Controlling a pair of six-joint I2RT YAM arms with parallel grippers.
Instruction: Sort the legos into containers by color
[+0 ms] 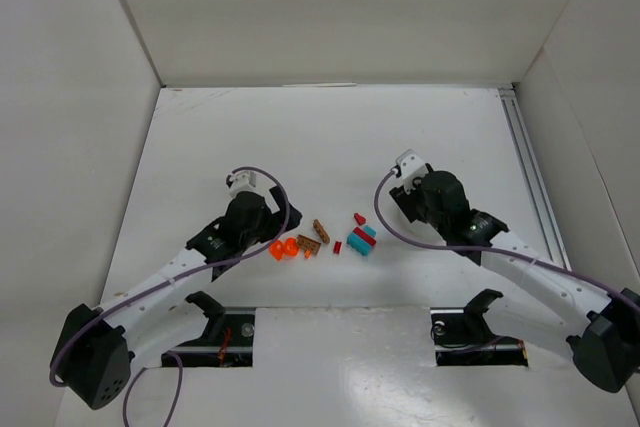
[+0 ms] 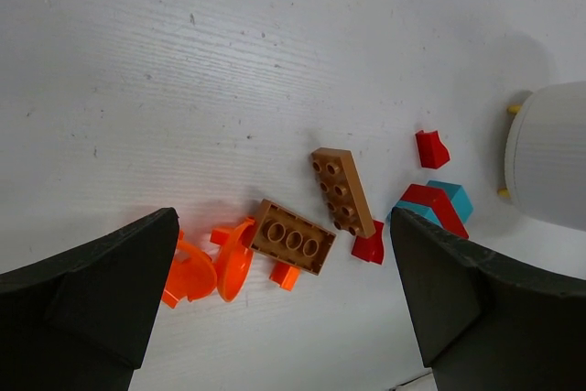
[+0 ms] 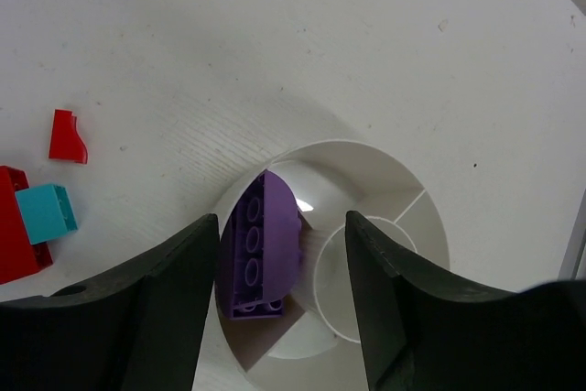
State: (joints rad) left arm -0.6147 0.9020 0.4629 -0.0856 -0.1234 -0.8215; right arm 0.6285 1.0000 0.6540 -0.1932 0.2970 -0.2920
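My left gripper moves to the right in the top view and lowers over the brown brick nearer the red pieces next, as its far end lies clear.
The legos lie in a loose group on the white table: orange pieces (image 2: 197,267), two brown bricks (image 2: 293,237), small red pieces (image 2: 431,148) and a red-and-teal cluster (image 2: 439,206); they also show in the top view (image 1: 330,237). My left gripper (image 2: 284,258) is open and hovers over the orange and brown pieces (image 1: 262,232). The white divided bowl (image 3: 366,148) sits under my right gripper (image 3: 282,226), which is open. A purple lego (image 3: 264,244) lies in one wedge compartment. In the top view the right gripper (image 1: 410,202) hides the bowl.
The bowl's side (image 2: 549,153) stands just right of the red and teal pieces. White walls enclose the table on three sides, and a metal rail (image 1: 525,162) runs along the right edge. Two black mounts (image 1: 215,322) stand at the near edge.
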